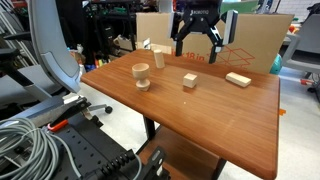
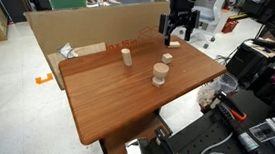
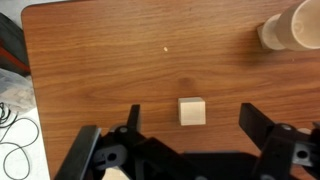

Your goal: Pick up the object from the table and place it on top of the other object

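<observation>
My gripper moves down toward the table next and brings its two open fingers around the sides of the small pale wooden cube, which lies well below.
The small pale wooden cube (image 3: 192,111) lies on the brown wooden table (image 3: 100,60). It also shows in both exterior views (image 1: 189,80) (image 2: 166,57). My gripper (image 3: 193,125) is open and empty, with one black finger on either side of the cube and not touching it. In both exterior views the gripper (image 1: 198,50) (image 2: 175,32) hangs above the table's far part, well above the cube. A round spool-shaped wooden piece (image 1: 141,75) (image 2: 161,74) stands upright nearby; it shows at the top right corner of the wrist view (image 3: 295,25).
A flat long wooden block (image 1: 238,78) lies beside the cube. A small upright wooden peg (image 1: 158,55) (image 2: 126,56) stands near the back. A cardboard wall (image 2: 81,32) lines the table's far edge. Cables and equipment (image 1: 40,140) crowd the floor around the table.
</observation>
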Motion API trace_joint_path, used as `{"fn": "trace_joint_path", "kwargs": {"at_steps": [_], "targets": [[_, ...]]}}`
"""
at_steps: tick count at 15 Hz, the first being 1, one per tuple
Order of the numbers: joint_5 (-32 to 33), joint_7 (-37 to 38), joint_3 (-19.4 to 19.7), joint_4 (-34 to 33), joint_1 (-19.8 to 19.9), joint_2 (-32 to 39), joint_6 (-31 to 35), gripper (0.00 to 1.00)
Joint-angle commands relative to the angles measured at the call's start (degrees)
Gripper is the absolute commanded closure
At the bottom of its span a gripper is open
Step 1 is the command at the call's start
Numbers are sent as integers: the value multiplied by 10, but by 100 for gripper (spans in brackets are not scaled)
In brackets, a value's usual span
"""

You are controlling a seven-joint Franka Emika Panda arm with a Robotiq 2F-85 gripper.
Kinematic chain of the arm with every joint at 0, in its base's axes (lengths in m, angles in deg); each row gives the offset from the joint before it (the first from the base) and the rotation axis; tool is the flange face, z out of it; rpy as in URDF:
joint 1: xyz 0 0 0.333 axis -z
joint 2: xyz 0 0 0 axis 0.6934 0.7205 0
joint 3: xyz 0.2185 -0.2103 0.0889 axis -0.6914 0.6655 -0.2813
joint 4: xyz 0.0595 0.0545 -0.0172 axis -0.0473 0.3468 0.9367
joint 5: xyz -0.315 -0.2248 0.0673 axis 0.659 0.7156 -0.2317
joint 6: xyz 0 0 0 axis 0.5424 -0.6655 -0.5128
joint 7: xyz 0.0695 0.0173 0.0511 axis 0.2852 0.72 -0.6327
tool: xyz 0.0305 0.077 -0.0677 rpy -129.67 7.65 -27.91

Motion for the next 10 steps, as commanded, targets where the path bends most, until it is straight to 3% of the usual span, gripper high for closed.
{"fn": "trace_joint_path", "kwargs": {"at_steps": [1, 10], "targets": [[3, 16, 0, -49, -6, 55, -11, 0], [13, 32, 2, -114, -21, 133, -13, 0]]}}
